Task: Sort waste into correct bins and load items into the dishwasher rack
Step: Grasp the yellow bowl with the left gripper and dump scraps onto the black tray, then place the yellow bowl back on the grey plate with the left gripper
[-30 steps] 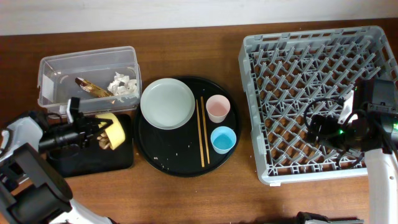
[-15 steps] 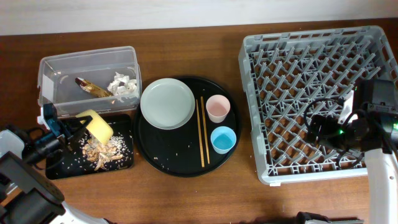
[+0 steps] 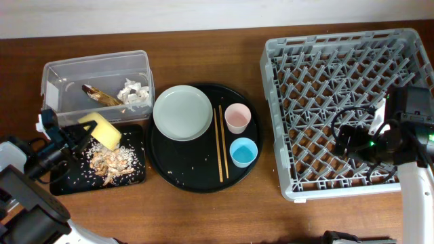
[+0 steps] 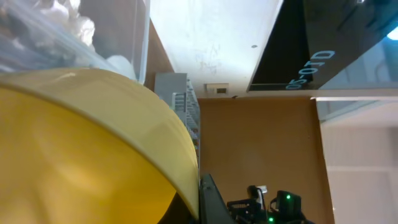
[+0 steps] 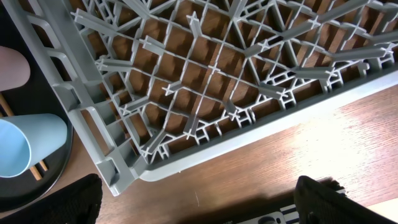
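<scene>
I should carry the bowl (image 3: 100,129) to the empty grey-green plate (image 3: 182,112), which lies to the right of my left gripper in the overhead view. I should level the bowl there, lower it and let go.
My left gripper (image 3: 83,134) is shut on the rim of the small yellow bowl (image 3: 100,129) and holds it tilted over the shallow black rectangular tray (image 3: 68,181). The bowl fills the lower left of the left wrist view (image 4: 81,143), with one finger (image 4: 214,202) against its rim. Beige food scraps with rice crumbs (image 3: 112,160) lie in that tray. The clear tub (image 3: 61,74) holds the brown-yellow peel (image 3: 98,96) and white tissue (image 3: 134,91). My right gripper (image 3: 347,139) is open and empty above the grey dishwasher rack (image 3: 285,81), near its front edge (image 5: 205,155).
A round black tray (image 3: 196,169) holds the grey-green plate (image 3: 183,112), wooden chopsticks (image 3: 220,142), pink cup (image 3: 238,118) and blue cup (image 3: 243,151), with a few rice crumbs. The blue cup also shows at the left of the right wrist view (image 5: 25,146).
The food scraps have dropped out of the yellow bowl onto the black rectangular tray. My left gripper has drawn the bowl back up and to the left. The right arm has not moved.
</scene>
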Controlling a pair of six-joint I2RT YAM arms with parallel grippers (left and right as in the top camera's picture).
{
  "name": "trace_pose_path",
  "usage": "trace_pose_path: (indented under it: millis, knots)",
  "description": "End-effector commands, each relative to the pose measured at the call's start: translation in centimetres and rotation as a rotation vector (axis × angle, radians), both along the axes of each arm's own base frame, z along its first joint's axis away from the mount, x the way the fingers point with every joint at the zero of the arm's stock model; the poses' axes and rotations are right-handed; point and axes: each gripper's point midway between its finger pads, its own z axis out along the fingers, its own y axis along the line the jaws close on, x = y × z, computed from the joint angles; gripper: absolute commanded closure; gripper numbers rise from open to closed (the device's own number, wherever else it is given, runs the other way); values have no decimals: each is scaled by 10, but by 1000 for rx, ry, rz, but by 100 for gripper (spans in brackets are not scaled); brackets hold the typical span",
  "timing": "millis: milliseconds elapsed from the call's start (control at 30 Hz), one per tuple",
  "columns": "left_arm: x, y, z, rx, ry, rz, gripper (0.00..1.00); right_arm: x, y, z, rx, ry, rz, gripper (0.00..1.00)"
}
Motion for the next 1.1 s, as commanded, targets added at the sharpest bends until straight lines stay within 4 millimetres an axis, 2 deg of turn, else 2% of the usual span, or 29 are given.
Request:
trace_pose_path:
  millis: [0,167,233,267,333,433,500,533,600,633,667,700,767,800,867,933,1067]
  knots:
    - [1,4,-1,-20,11,14,100,0,-4,4,-17,-12,-3,1]
    - [1,-5,-1,31,-19,-25,100,0,-4,4,-17,-12,-3,1]
    - [3,-26,1,130,-9,-125,100,0,-4,4,-17,-12,-3,1]
    - [7,-51,10,211,-41,-220,100,0,-4,4,-17,-12,-3,1]
    - [11,-86,20,336,-86,-357,100,0,-4,4,-17,-12,-3,1]
    - [16,-168,33,569,-213,-641,100,1,-4,4,-17,-13,-3,2]
    - [30,-202,5,837,-174,-720,100,1,-4,4,-17,-13,-3,1]
    - [36,-211,-5,951,-169,-729,100,1,-4,5,-17,-14,-3,1]
    - [52,-249,-26,1313,-274,-768,100,1,-4,5,-17,-14,-3,1]
    - [57,-255,-35,1438,-265,-756,100,1,-4,4,-17,-13,-3,2]
    - [57,-264,-52,1548,-240,-769,100,1,-4,4,-17,-13,-3,1]
    - [51,-275,-72,1560,-223,-826,100,0,-4,4,-17,-12,-3,1]
    - [47,-277,-102,1545,-127,-852,100,0,-4,4,-16,-11,-3,1]
    - [47,-277,-109,1542,-105,-856,100,0,-4,4,-16,-11,-3,1]
    - [45,-275,-112,1528,-56,-835,99,0,-4,4,-16,-12,-3,1]
    - [26,-278,-115,1456,4,-887,97,0,-4,4,-16,-11,-3,1]
    - [4,-282,-115,1378,54,-962,97,0,-4,4,-17,-11,-3,1]
